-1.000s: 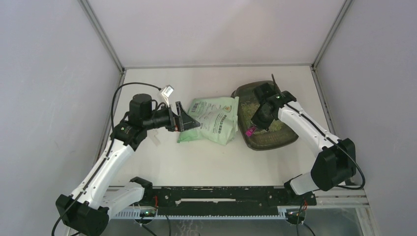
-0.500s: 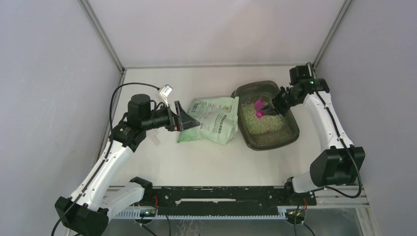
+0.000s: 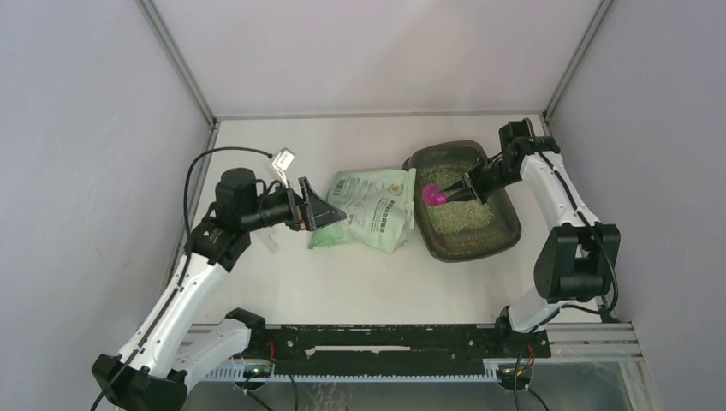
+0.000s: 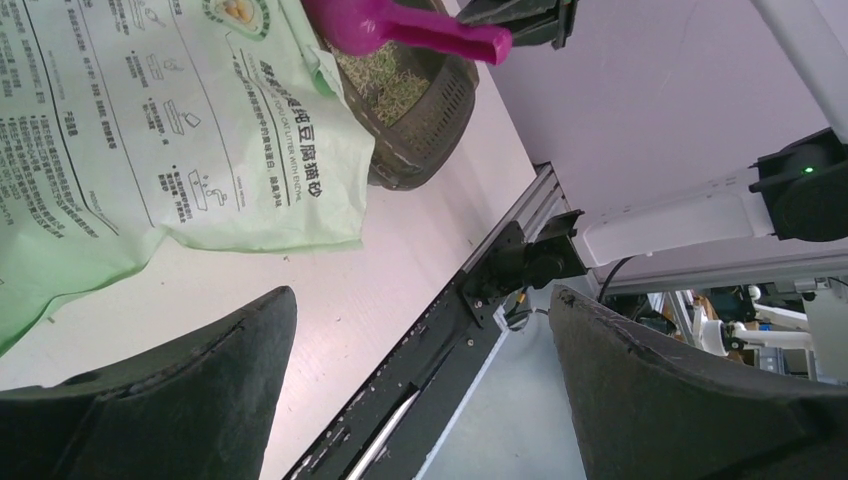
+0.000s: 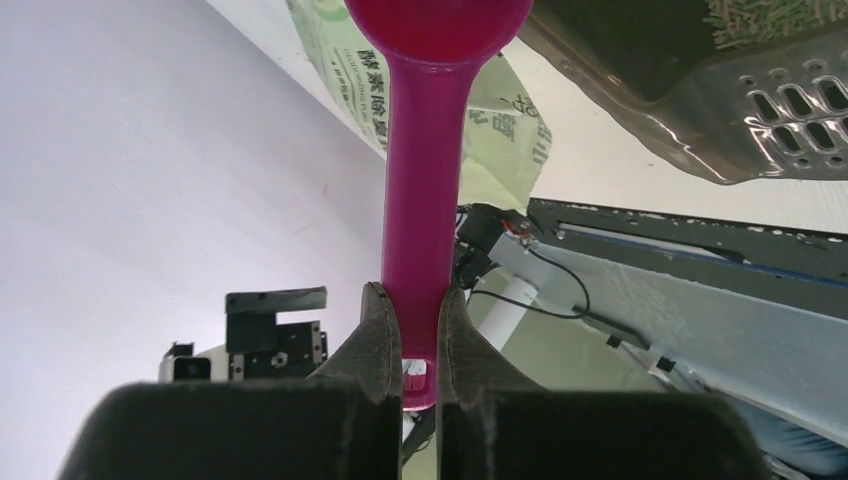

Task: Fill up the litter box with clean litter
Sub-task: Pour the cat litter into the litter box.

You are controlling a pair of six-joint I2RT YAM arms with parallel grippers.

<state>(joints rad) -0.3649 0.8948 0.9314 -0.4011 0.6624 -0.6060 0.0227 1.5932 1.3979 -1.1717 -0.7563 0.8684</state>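
Observation:
The part of the table beside the green bag is below my right gripper, so my right gripper needs to move down to it next, past the box's rim, and let go of the scoop (image 3: 432, 195).
The dark litter box (image 3: 507, 229) sits at the right of the table with pale greenish clean litter (image 3: 458, 216) spread inside it. My right gripper (image 3: 468, 187) hovers over the box, shut on the handle of a magenta scoop (image 3: 432, 195) whose bowl hangs above the box's left rim. In the right wrist view the fingers (image 5: 378, 330) pinch the scoop handle (image 5: 425, 150). My left gripper (image 3: 323, 208) stands wide open and holds nothing, just left of the green bag (image 3: 374, 208). The left wrist view shows the bag (image 4: 150, 130), scoop (image 4: 420, 35) and litter box (image 4: 430, 110).
A small white camera (image 3: 282, 158) sits on the left arm's wrist, at the cable's end. Grey enclosure walls close in the table on the left, back and right. A black rail (image 3: 385, 338) runs along the near edge between the arm bases.
The right arm swung the scoop from the box's near-left corner up over its middle, then to its left rim. The left arm shifted slightly left, still open.

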